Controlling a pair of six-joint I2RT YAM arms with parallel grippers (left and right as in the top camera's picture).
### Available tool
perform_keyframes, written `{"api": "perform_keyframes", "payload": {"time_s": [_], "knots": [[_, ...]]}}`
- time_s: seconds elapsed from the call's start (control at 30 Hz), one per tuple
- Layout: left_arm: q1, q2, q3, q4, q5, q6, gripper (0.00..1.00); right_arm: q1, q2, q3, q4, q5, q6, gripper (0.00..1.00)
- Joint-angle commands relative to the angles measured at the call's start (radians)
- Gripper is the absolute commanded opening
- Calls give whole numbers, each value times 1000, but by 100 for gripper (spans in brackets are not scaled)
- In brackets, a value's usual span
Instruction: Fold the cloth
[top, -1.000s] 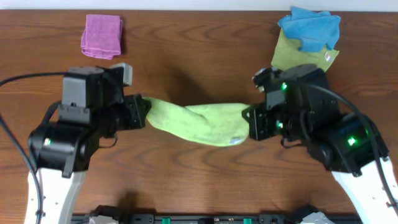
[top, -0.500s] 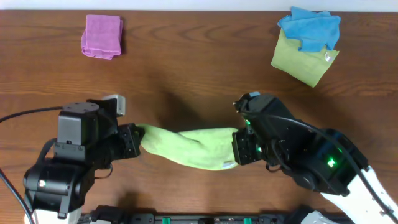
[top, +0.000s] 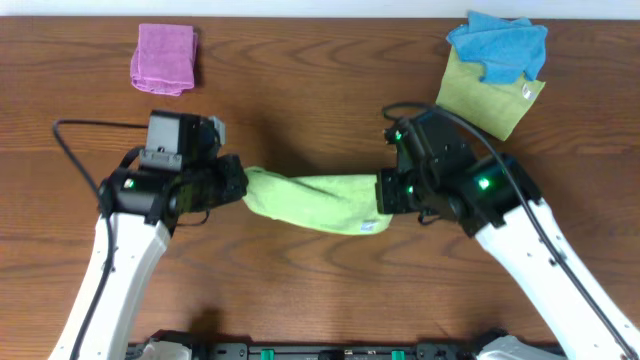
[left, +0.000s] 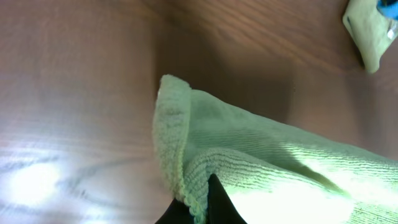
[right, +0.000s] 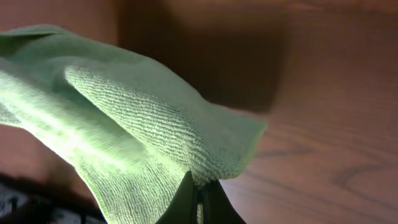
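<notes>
My right gripper is holding the corner of the cloth, and the cloth hangs above the table. So it needs to move outward and down to the bare wood beyond the cloth (top: 366, 112) (right: 239, 43) and let go of the corner.
The lime-green cloth (top: 315, 202) hangs stretched between both arms above the wooden table, sagging in the middle, with its small white tag (top: 372, 226) near the right end. My left gripper (top: 238, 184) is shut on the cloth's left end; in the left wrist view the dark fingertips (left: 216, 202) pinch the cloth's hemmed edge (left: 180, 180). At the right end my right gripper (top: 384, 192) is shut on the cloth (right: 124, 124), and the right wrist view shows a corner fold pinched between its fingers (right: 186, 202).
A folded pink cloth (top: 164, 58) lies at the back left. At the back right a bright blue cloth (top: 498, 45) sits on a duller yellow-green square cloth (top: 487, 98), which also shows in the left wrist view's top right corner (left: 370, 31).
Both arms lowered the cloth toward the table. The cloth stays held at both ends throughout.
</notes>
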Motion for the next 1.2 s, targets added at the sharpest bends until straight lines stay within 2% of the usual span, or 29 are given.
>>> {"api": "perform_keyframes", "payload": {"time_s": [0.0,0.17,0.37,0.77,0.97,1.17], "knots": [[0,55,-1,29,52,-20,6,-59,55,-11,24,-84,-82,2],[0,87,-1,66,3,-27,6,-100,102,-11,98,-93,-124,2],[0,143,-1,189,-8,-39,6,-163,174,-11,175,-101,-142,1],[0,290,-1,351,-7,-50,6,-179,277,-11,305,-94,-164,2],[0,355,0,514,-7,-50,6,-200,349,-11,416,-96,-164,1],[0,386,0,601,-6,-74,6,-211,354,-11,487,-89,-168,2]]}}
